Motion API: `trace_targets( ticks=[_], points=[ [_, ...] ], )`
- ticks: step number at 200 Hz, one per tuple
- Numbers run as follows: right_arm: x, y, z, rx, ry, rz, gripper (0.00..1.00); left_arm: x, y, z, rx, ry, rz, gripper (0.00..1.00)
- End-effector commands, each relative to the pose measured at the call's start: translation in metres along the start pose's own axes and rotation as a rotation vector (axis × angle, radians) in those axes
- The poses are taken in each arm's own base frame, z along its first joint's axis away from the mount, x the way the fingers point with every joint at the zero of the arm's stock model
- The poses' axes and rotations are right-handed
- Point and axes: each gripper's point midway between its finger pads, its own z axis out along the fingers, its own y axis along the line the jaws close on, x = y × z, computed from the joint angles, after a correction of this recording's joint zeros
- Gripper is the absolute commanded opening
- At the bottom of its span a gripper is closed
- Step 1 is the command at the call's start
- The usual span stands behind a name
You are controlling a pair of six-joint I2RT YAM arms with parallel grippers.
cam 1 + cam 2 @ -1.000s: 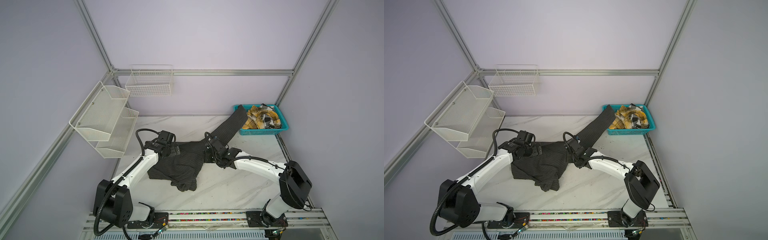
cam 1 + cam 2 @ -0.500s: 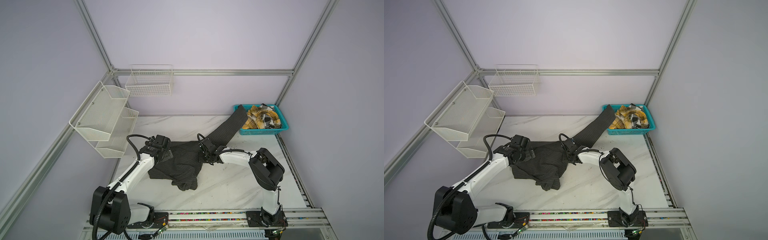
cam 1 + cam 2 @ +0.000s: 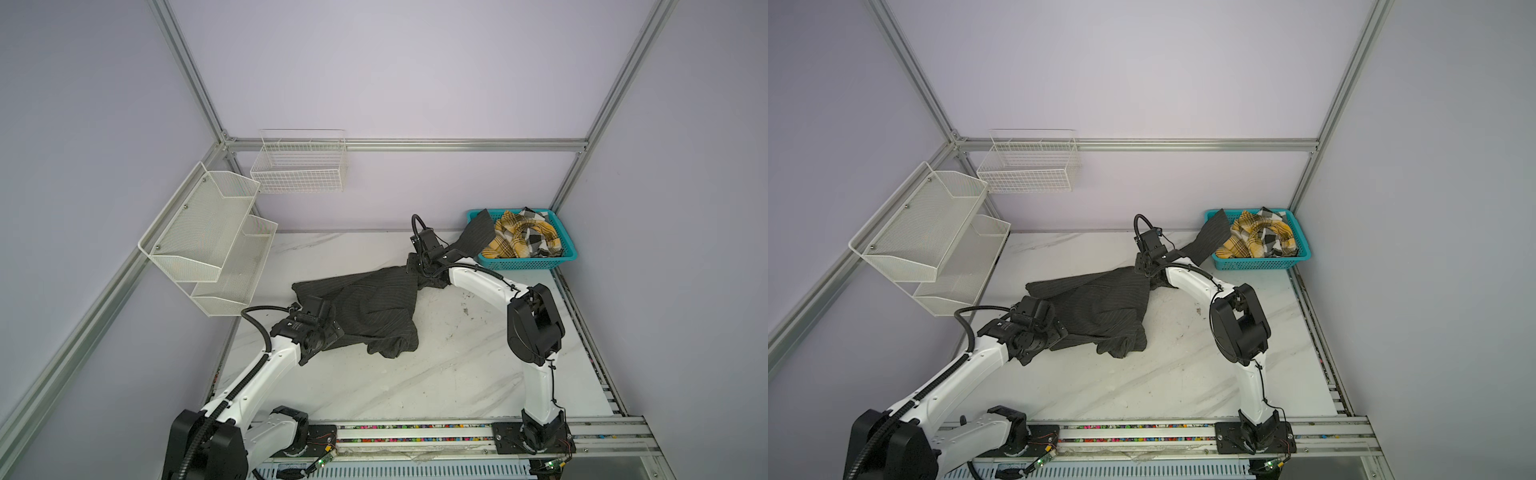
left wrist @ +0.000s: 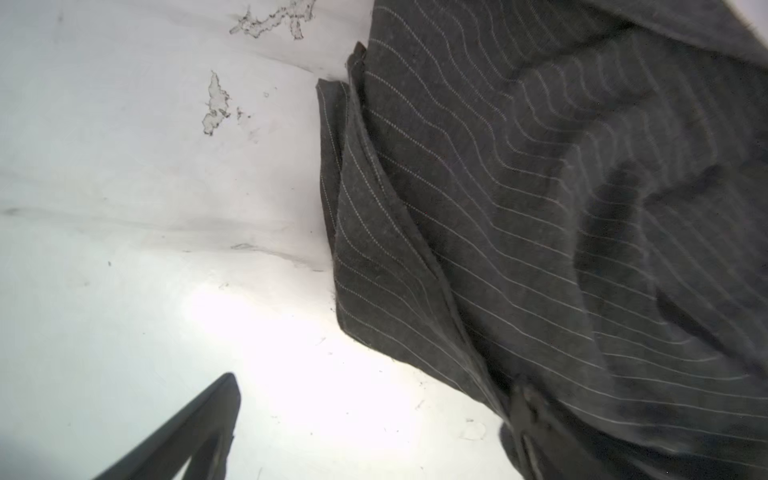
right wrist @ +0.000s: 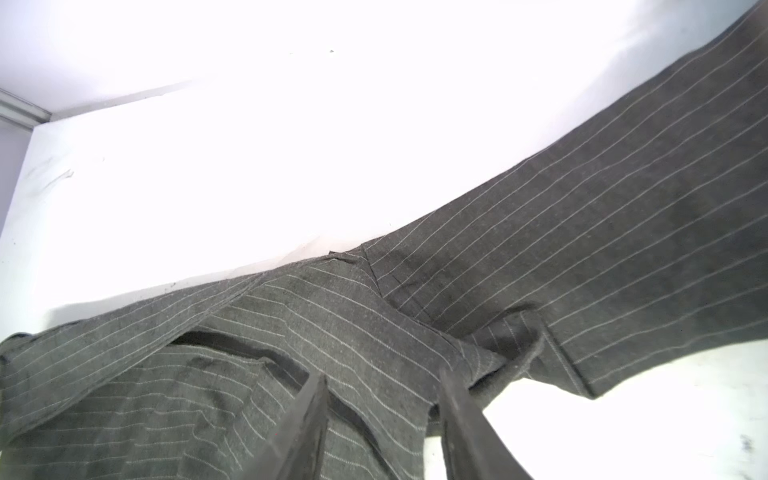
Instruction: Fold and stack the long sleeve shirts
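Note:
Next, my left gripper needs to lower to the charcoal shirt and close on the folded hem (image 4: 478, 379), since its edge still lies below the spread fingers.
The dark charcoal pinstriped shirt (image 3: 374, 303) (image 3: 1104, 303) lies crumpled in the middle of the white table, and one sleeve (image 3: 473, 237) stretches back onto the teal basket's rim. Inside the basket lies the yellow, black and white plaid shirt (image 3: 523, 239) (image 3: 1258, 239). My left gripper (image 3: 332, 334) (image 4: 374, 415) is wide open at the charcoal shirt's front-left hem. One finger (image 4: 208, 415) is over bare table; the other touches the cloth's edge. My right gripper (image 3: 413, 270) (image 5: 382, 415) stands open over the cloth where the sleeve joins the body, with fabric between its fingers.
The teal basket (image 3: 528, 262) (image 3: 1262, 262) sits at the back right corner. A white mesh two-tier shelf (image 3: 208, 232) and a wire basket (image 3: 299, 166) hang at the back left. The arms' base rail (image 3: 415, 428) runs along the table's front edge.
My left gripper has drawn toward the front along the shirt's left edge. My right gripper has moved back toward the sleeve and basket, its elbow swinging round. The shirt's body has shifted back and to the right.

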Motion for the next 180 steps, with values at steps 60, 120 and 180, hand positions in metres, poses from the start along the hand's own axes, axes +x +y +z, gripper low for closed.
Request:
trace_targets(
  ticks=[60, 120, 180],
  points=[
    [0.069, 0.019, -0.115, -0.074, -0.131, -0.159, 0.45, -0.004, -0.041, 0.015, 0.152, 0.069, -0.21, 0.92],
    [0.062, 0.017, -0.148, -0.148, -0.142, -0.047, 0.43, 0.002, -0.005, 0.02, -0.113, 0.13, -0.219, 0.25],
    [0.066, 0.008, -0.173, -0.199, -0.131, -0.034, 0.82, -0.152, -0.118, -0.177, 0.43, -0.411, -0.141, 0.0]
  ],
)
